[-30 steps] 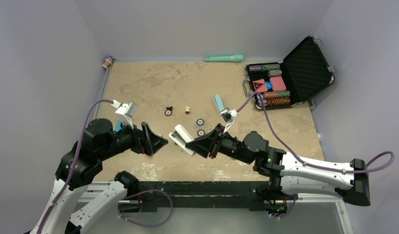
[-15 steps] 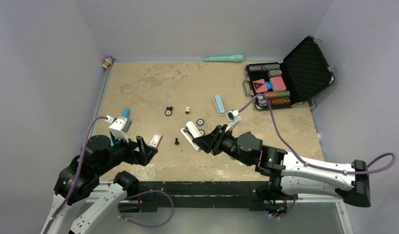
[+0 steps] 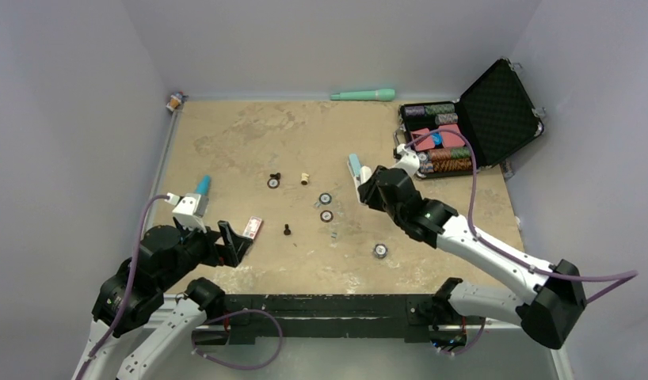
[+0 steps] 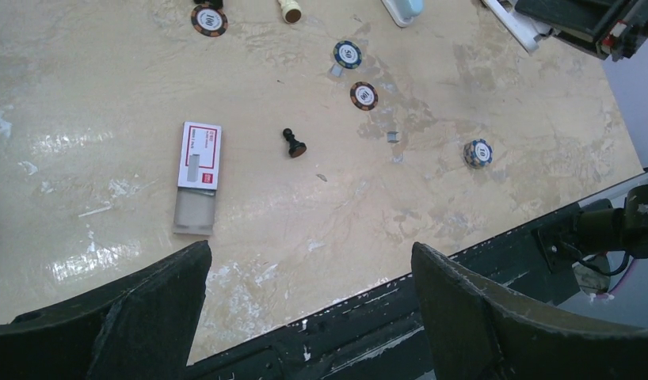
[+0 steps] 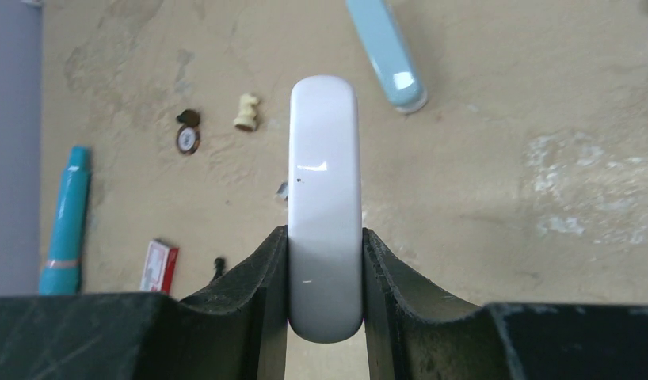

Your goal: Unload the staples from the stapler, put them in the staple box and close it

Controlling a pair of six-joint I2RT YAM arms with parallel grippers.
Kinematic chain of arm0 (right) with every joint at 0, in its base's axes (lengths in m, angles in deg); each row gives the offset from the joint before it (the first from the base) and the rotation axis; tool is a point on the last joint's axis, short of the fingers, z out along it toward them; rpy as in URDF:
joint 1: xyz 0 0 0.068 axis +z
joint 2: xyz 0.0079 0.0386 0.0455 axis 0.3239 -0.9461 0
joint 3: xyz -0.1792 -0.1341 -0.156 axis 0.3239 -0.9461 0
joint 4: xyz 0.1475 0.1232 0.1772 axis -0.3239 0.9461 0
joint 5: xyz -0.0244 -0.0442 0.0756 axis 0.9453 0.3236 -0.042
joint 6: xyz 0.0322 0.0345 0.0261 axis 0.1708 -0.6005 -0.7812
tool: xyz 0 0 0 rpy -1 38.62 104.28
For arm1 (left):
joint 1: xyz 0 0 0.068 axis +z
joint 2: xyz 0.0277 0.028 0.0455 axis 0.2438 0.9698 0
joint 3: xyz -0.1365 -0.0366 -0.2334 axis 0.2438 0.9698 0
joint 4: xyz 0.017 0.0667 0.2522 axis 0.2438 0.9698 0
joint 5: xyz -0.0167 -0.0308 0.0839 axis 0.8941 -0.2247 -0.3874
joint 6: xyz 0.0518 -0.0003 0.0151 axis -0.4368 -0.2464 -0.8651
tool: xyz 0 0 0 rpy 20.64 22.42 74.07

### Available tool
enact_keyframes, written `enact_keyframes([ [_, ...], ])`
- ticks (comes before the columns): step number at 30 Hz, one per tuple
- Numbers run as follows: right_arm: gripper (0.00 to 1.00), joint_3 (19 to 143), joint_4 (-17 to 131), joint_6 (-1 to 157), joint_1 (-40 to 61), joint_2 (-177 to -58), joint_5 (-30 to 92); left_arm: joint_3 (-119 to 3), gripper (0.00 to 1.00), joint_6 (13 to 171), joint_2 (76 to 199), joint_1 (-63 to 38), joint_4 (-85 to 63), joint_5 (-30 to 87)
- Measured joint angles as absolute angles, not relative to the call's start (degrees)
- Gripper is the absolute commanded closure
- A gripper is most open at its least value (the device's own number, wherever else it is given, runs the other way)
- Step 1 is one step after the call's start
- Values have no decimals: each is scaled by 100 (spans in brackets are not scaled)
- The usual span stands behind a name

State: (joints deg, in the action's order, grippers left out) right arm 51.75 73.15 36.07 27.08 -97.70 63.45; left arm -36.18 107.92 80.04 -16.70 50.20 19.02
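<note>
My right gripper has the white oblong part hanging above bare table, so it should next lower beside the pale-blue part's near end, toward the chip case, and open.
There are two staplers, one pale blue and one white. The pale-blue stapler [image 3: 355, 168] lies on the table right of centre and also shows in the right wrist view [image 5: 386, 51]. My right gripper [image 3: 367, 180] is shut on the white stapler [image 5: 324, 198], gripping its near end and holding it just beside the pale-blue stapler. The white stapler also shows at the top edge of the left wrist view [image 4: 515, 24]. My left gripper [image 4: 309, 261] is open and empty, well above the table's near-left edge [image 3: 232, 241]. Small grey bits [image 4: 393, 136] lie on the table by the chips.
A red-and-white staple box [image 4: 198, 170] lies half slid open near my left gripper. A black pawn [image 4: 293, 144], several poker chips [image 4: 364, 96] and a pale knight [image 5: 247, 111] are scattered mid-table. There is a blue pen [image 3: 202, 186] at left, a mint-green stick [image 3: 363, 95] at the back and an open chip case [image 3: 463, 127] at back right.
My right gripper has carried the white stapler from the near middle of the table back and right, to beside the pale-blue stapler. My left arm has drawn back to the near left.
</note>
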Motion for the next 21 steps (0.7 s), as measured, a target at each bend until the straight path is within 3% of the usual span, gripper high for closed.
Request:
enact_keyframes([
  [12,100,6028,7562,4300,1438,-11762,6643,-3618,0,10799,7984,-1670,5017,1843],
  [21,100,6301,7404,4599,1226,-12798,6551,-3618,0,10799,7984,-1670,5017,1845],
])
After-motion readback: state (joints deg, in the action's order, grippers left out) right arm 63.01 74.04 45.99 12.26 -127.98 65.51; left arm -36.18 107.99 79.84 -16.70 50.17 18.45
